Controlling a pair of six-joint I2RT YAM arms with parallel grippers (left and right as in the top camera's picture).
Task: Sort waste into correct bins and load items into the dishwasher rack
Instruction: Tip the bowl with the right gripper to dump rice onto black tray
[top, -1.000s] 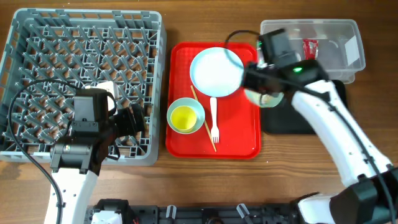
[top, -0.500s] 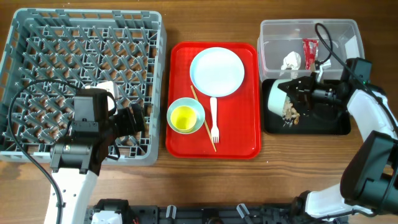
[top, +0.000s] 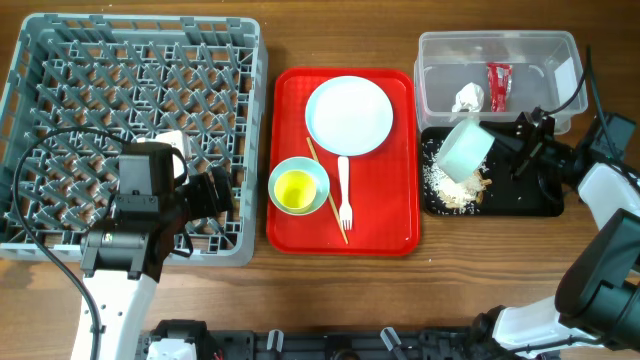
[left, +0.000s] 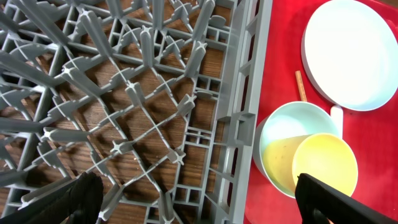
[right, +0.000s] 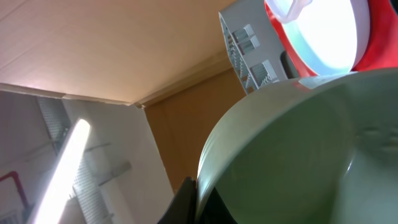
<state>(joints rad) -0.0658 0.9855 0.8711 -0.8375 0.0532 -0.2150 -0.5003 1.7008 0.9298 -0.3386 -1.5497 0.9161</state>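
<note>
The rice scraps are already on the black tray (top: 530, 200), so my right gripper needs to carry the bowl off that tray, turn it upright and lower it onto the plate (top: 349, 115).
My right gripper (top: 505, 152) is shut on a pale blue-green bowl (top: 464, 150), held tipped on its side over the black tray (top: 530, 200). Rice scraps (top: 447, 187) lie in a heap on the tray under it. In the right wrist view the bowl (right: 298, 155) fills the lower right of the frame, its rim pinched by black fingers (right: 193, 199). The clear tub (top: 545, 50) holds a white tissue (top: 468, 98) and a red wrapper (top: 498, 84). My left gripper (left: 193, 199) is open over the grey rack (top: 130, 130) near its right wall. The plate (top: 349, 115), second bowl (top: 312, 172) with the yellow cup (top: 295, 189), fork (top: 344, 190) and chopsticks (top: 325, 185) lie on the red tray.
The red serving tray (top: 400, 225) lies between the rack and the bins. The left arm's black cable (top: 40, 180) loops over the rack. The right arm (top: 605, 190) reaches in from the right edge.
The right arm has pulled back to the right and the bowl has turned over further. More rice now lies on the black tray. The left arm has not moved.
</note>
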